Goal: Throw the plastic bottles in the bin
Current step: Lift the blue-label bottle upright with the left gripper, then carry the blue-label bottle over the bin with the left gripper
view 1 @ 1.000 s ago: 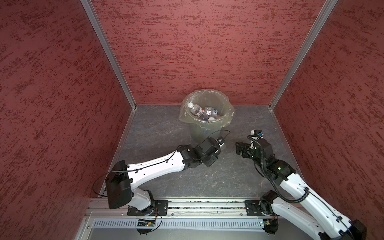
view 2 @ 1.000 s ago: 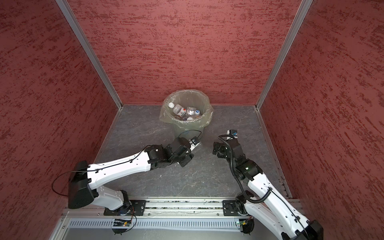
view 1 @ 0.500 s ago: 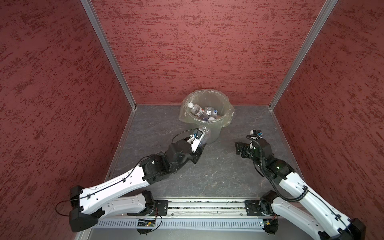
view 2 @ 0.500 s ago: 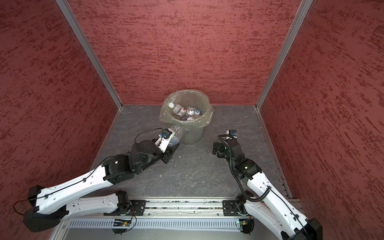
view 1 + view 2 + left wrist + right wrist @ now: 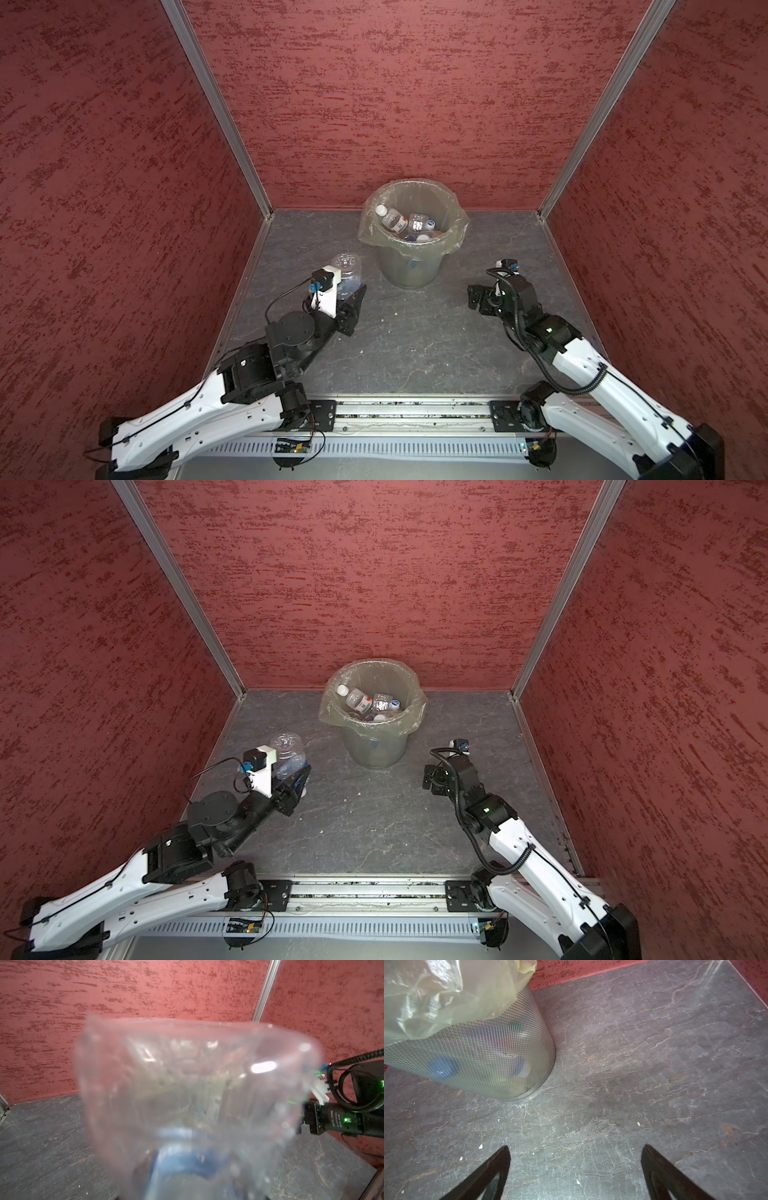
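I will raise my left gripper and reach outward to get clear of the bin's bagged rim, then release the bottle inside, because the bin's opening (image 5: 409, 211) is outward of my gripper.
In both top views my left gripper (image 5: 352, 291) (image 5: 297, 773) is shut on a clear plastic bottle (image 5: 347, 272) (image 5: 286, 749), held base-up above the floor, left of the bin (image 5: 410, 266) (image 5: 375, 748). The same bottle (image 5: 187, 1088) fills the left wrist view, blurred, with a blue label low down, and it hides the jaws there. Several plastic bottles (image 5: 400, 223) (image 5: 365, 702) lie inside the bag-lined bin. My right gripper (image 5: 474, 296) (image 5: 429, 779) (image 5: 575, 1167) hangs open over bare floor to the right of the bin (image 5: 477, 1059), with nothing between its fingers.
Red textured walls close in the grey stone floor (image 5: 415, 340) on three sides. Metal corner posts (image 5: 216, 108) stand at the back. The mounting rail (image 5: 399, 409) runs along the front edge. Small white crumbs (image 5: 480, 1146) dot the floor.
The left arm has swung its gripper leftward, away from the foot of the bin, and has raised the bottle base-up. The right arm has stayed put.
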